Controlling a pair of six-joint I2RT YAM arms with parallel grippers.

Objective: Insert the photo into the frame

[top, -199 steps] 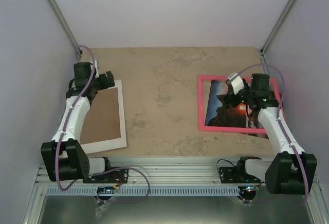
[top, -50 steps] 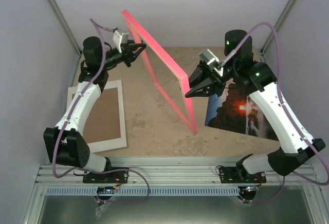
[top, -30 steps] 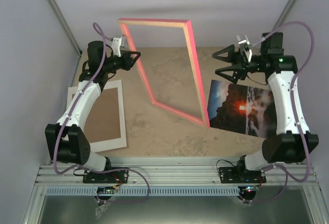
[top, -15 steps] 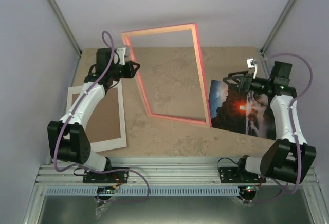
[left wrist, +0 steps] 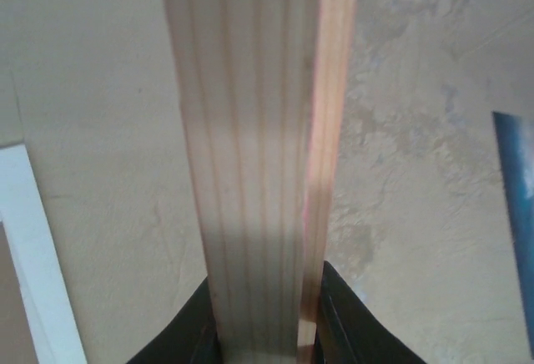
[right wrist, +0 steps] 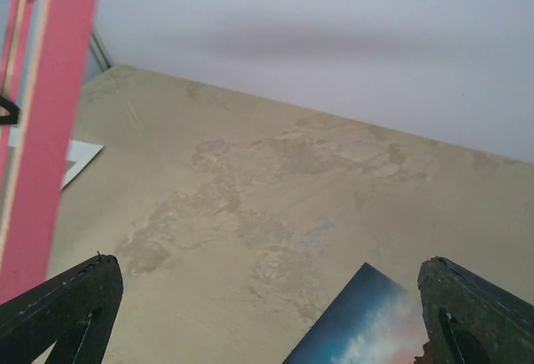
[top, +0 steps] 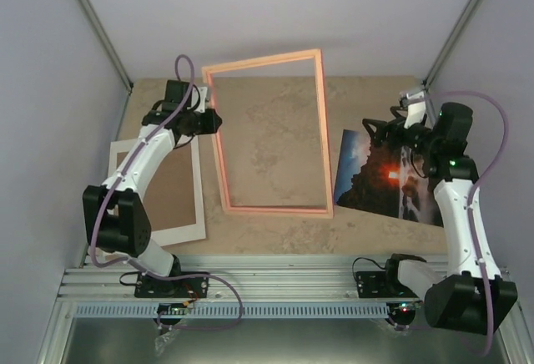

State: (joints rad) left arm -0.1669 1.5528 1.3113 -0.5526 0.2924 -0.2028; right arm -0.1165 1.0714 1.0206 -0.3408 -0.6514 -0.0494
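Note:
The frame hangs tilted with its far bar raised, so next my left gripper will move down and level it flat onto bare table between backing board and photo.
The frame (top: 322, 130) is held up over the middle of the table, its pale back side toward the camera and its near bar low by the tabletop. My left gripper (top: 209, 119) is shut on the frame's left bar; in the left wrist view that bar (left wrist: 259, 130) runs up from between the black fingers (left wrist: 338, 314). The photo (top: 388, 182), dark with an orange glow, lies flat on the table at the right. My right gripper (top: 382, 128) hovers open over the photo's far left corner (right wrist: 375, 331), holding nothing. The frame's pink face (right wrist: 50, 130) stands at its left.
A brown backing board with a white border (top: 163, 189) lies on the table at the left, under my left arm; its white edge (left wrist: 33, 255) and corner (right wrist: 79, 155) show in the wrist views. Grey walls enclose the table on three sides.
The frame has swung round and tipped down toward the table's middle in my left gripper. My right gripper has opened fully and pulled back right and lower, over the photo.

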